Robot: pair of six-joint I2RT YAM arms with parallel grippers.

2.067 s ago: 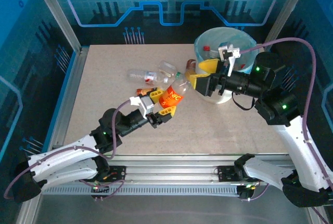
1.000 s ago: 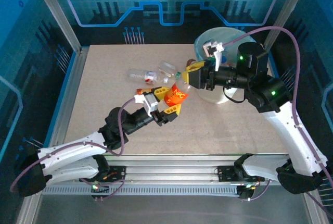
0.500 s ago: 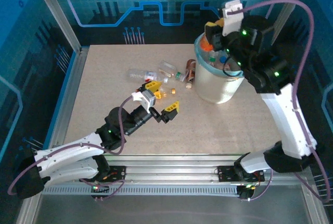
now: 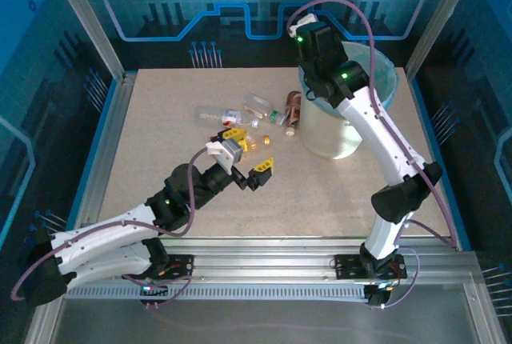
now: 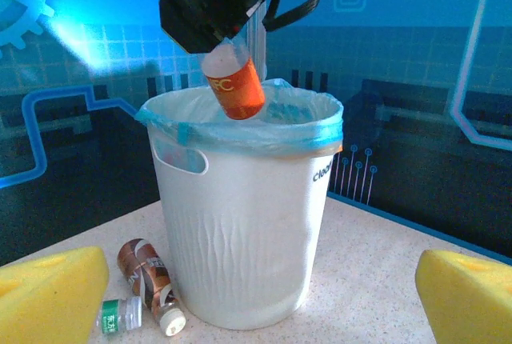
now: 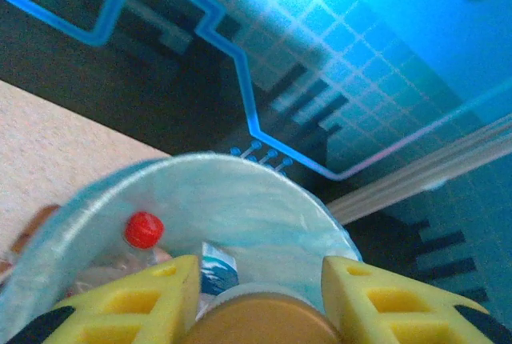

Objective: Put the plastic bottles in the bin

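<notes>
I will next move my right gripper farther in over the bin's opening [image 4: 382,70] [image 6: 260,220] and down a little to let go of the orange-labelled bottle.
An orange-labelled plastic bottle [image 5: 234,86] hangs bottom-down over the bin's [image 5: 240,224] blue-lined rim, with my right gripper [image 6: 262,312] shut on it. Its neck sits between the yellow fingers [image 6: 136,300]. Inside the bin [image 6: 240,166] lie a red-capped bottle [image 6: 144,230] and a blue-labelled one [image 6: 216,270]. My left gripper [image 4: 248,150] hovers open and empty over the table's middle, facing the bin [image 4: 336,136]. Loose bottles lie left of the bin: a brown one [image 4: 294,110], a clear one [image 4: 258,105] and a red-labelled one [image 4: 222,114].
The brown bottle [image 5: 144,268] and a small green-labelled one [image 5: 112,316] rest against the bin's foot. The right arm [image 4: 384,144] arches over the table's right half. Metal frame rails [image 4: 104,168] and blue walls close the table's edges.
The left gripper let go of the orange bottle and opened wide. The right arm carried the bottle from beside the left gripper up over the bin and turned its bottom downward.
</notes>
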